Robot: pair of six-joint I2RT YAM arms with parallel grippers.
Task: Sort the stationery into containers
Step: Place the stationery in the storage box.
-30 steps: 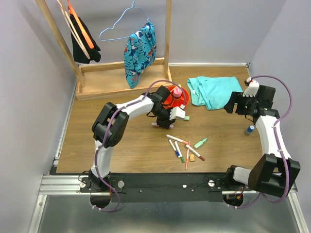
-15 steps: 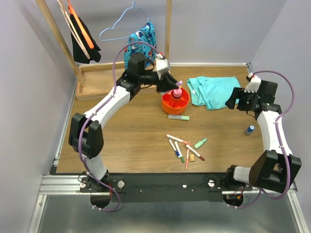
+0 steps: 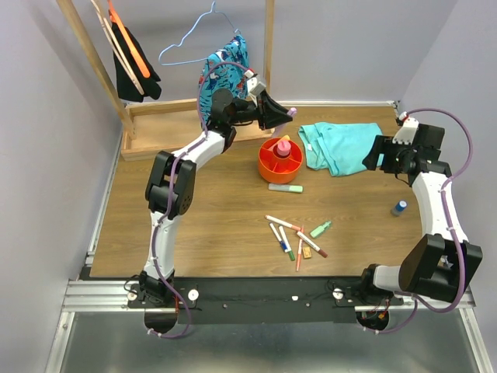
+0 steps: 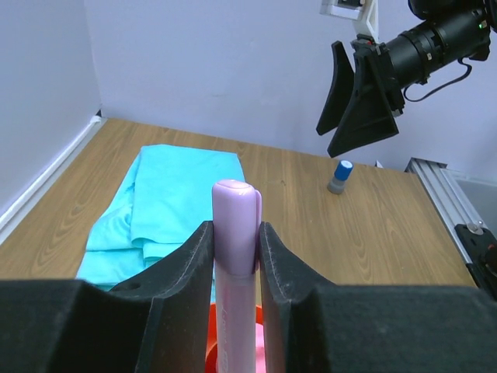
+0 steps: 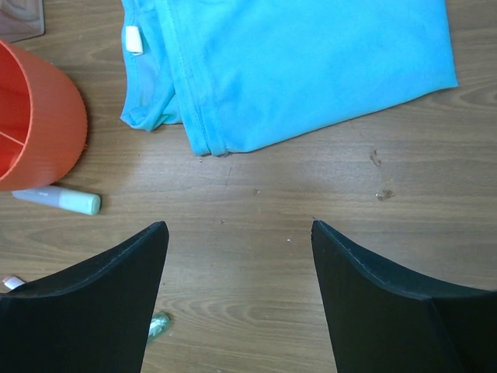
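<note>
My left gripper should move down beside the pink bottle next, into the bowl's open outer section (image 3: 269, 150), and let go of the lilac highlighter, because the bottle fills the middle.
My left gripper (image 3: 284, 113) is shut on a lilac highlighter (image 4: 236, 233) and holds it in the air just behind the round orange-red bowl (image 3: 269, 165); the bowl's rim shows below the jaws in the left wrist view (image 4: 210, 346). A pink bottle (image 3: 283, 146) stands in the bowl. A green highlighter (image 3: 285, 187) lies in front of the bowl and shows in the right wrist view (image 5: 58, 200). Several thin pens (image 3: 291, 233), a small green highlighter (image 3: 321, 228) and a tan eraser (image 3: 307, 252) lie nearer the front. My right gripper (image 3: 373, 160) is open and empty beside the teal cloth.
A folded teal cloth (image 3: 342, 146) lies right of the bowl. A blue-capped bottle (image 3: 398, 207) stands at the right edge. A wooden rack (image 3: 194, 128) with hangers and a patterned garment (image 3: 224, 81) stands at the back left.
My left gripper has risen from the table in front of the bowl with the lilac highlighter and swung back to above the bowl's far side. The right arm has barely moved.
</note>
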